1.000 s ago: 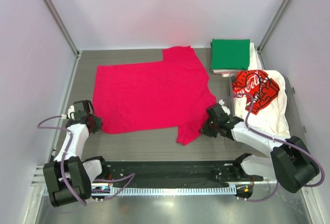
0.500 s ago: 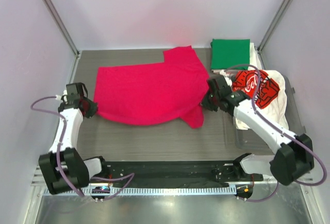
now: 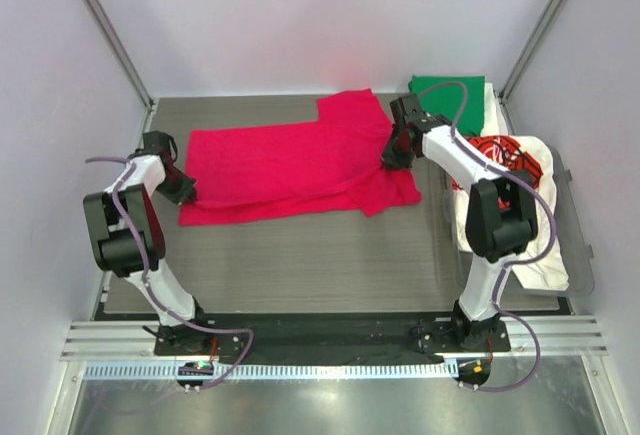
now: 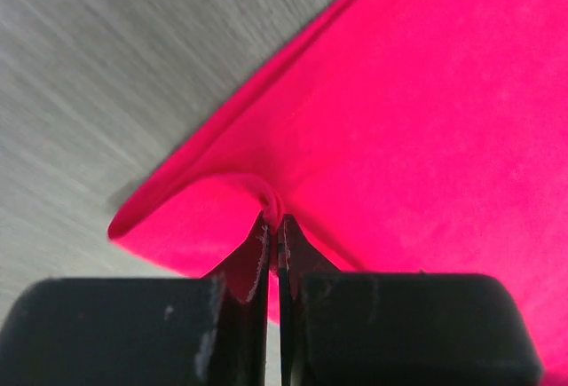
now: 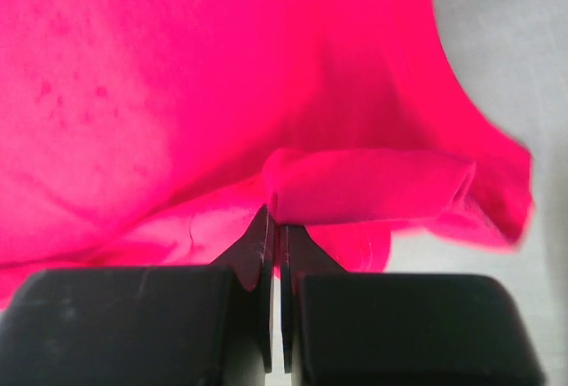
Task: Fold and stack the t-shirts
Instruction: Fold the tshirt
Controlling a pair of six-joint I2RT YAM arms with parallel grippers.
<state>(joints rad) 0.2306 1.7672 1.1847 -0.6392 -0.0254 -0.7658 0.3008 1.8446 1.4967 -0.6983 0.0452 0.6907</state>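
The right gripper moves down slightly outward next and then opens, to get the raised fold that shades the red cloth onto the shirt's sleeve end [image 5: 306, 174].
The plain magenta-red t-shirt [image 3: 290, 165] lies across the middle of the table, its near half folded back over its far half into a long band. At the band's left end my left gripper [image 3: 186, 193] is shut on a pinch of the red cloth [image 4: 426, 111]; the left wrist view shows the jaws [image 4: 274, 219] closed on a small fold. My right gripper [image 3: 390, 159] is shut on the shirt's right side near the sleeve, its jaws [image 5: 275, 219] closed on a bunched fold of red cloth [image 5: 177, 93]. A folded green t-shirt [image 3: 445, 97] sits at the back right.
A white t-shirt with red-black print [image 3: 512, 167] lies heaped in a clear bin [image 3: 580, 255] along the right side, over pale cloth. The right arm reaches across in front of the green shirt. Grey tabletop [image 3: 300, 255] shows near the arm bases; walls enclose the table.
Both grippers have carried the red shirt's near edge away from the arm bases toward the back. The shirt went from spread flat to folded over itself into a narrower band.
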